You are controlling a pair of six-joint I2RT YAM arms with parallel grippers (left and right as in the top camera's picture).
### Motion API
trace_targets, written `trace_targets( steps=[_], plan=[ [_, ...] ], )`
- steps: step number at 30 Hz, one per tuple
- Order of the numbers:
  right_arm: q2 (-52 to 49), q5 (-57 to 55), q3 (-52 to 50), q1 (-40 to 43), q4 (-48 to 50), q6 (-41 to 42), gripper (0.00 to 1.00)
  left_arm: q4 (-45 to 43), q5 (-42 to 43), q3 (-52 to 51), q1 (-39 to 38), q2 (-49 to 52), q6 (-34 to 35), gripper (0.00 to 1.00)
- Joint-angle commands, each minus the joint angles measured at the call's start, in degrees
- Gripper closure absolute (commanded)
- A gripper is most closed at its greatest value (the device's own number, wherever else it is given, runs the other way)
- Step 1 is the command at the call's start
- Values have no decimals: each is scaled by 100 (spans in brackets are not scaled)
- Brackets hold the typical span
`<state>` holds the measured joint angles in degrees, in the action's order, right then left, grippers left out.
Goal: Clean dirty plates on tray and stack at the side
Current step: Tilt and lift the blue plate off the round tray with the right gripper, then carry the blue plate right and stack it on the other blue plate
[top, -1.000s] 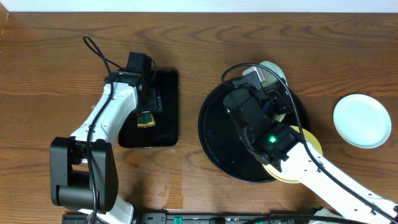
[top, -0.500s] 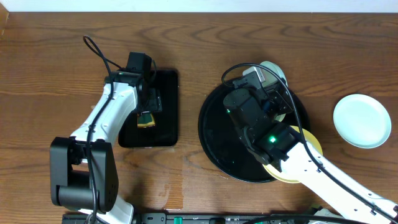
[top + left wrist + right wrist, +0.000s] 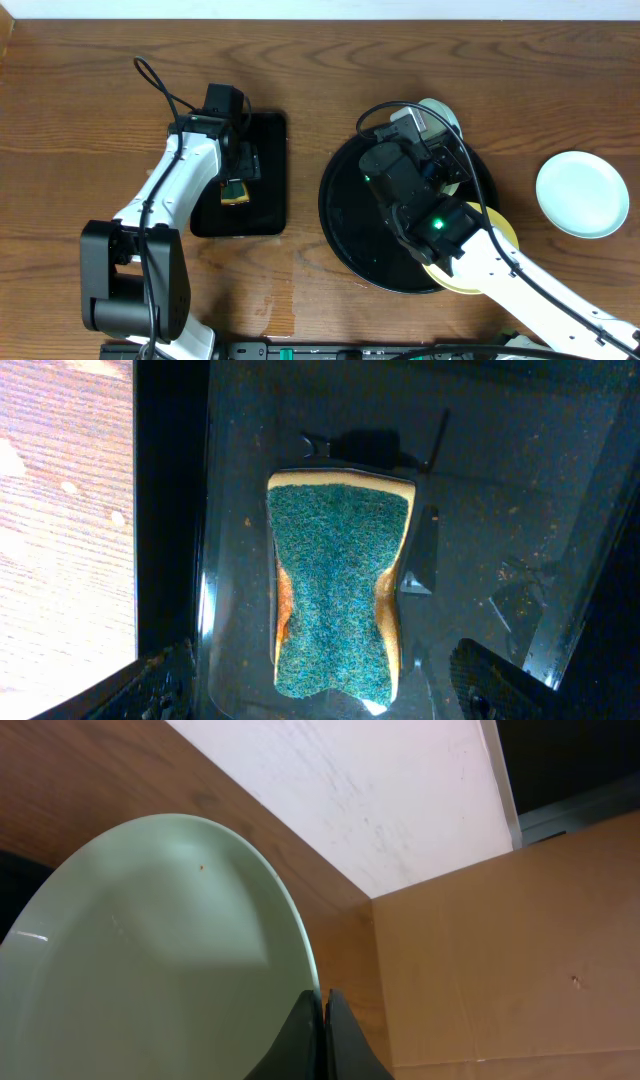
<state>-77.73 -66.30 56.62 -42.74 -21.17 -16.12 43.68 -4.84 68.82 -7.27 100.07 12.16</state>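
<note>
I should next move the plate's rim in my right gripper right in the overhead view to the second mint-blue plate, clear of the tray, and let go at its tray-side edge (image 3: pixel 543 188).
My right gripper (image 3: pixel 322 1015) is shut on the rim of a pale mint-blue plate (image 3: pixel 160 940) and holds it tilted; a tiny orange-red spot shows on it. In the overhead view this plate (image 3: pixel 440 112) peeks out at the far edge of the round black tray (image 3: pixel 345 215), under my right gripper (image 3: pixel 448 150). A pale yellow plate (image 3: pixel 500 228) lies at the tray's near right, mostly hidden by the arm. A second mint-blue plate (image 3: pixel 582 193) lies on the bare wood at the right. My left gripper (image 3: pixel 330 695) is open around a green-and-yellow sponge (image 3: pixel 335 590).
The sponge (image 3: pixel 233 191) lies in a small rectangular black tray (image 3: pixel 265 215) at the left, under my left gripper (image 3: pixel 240 165). A white wall stands beyond the table's far edge, and a brown cardboard panel at its right side.
</note>
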Motion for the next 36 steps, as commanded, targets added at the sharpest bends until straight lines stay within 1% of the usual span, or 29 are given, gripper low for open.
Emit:
trace_targets(
  steps=[1,18,22,27,29,31,36],
  plan=[
    [90,-184,76,-85,22,-20,99,33,-28,2,9,-70,-11,18],
    [90,-186,76,-83,20,44,99,33,-28,2,9,-70,-11,17],
    [90,-184,76,-83,4,341,99,33,-28,2,9,-70,-11,17],
    [98,-24,76,66,-330,1362,99,33,-28,2,9,-70,-11,17],
    [149,293,81,227,-573,1891,99,33,-28,2,9,-70,-11,17],
    [236,901,81,481,-754,2308,99,33,-28,2,9,-70,-11,17],
    [549,2771,81,1567,-927,2868,99,33,-28,2,9,-70,-11,17]
  ],
)
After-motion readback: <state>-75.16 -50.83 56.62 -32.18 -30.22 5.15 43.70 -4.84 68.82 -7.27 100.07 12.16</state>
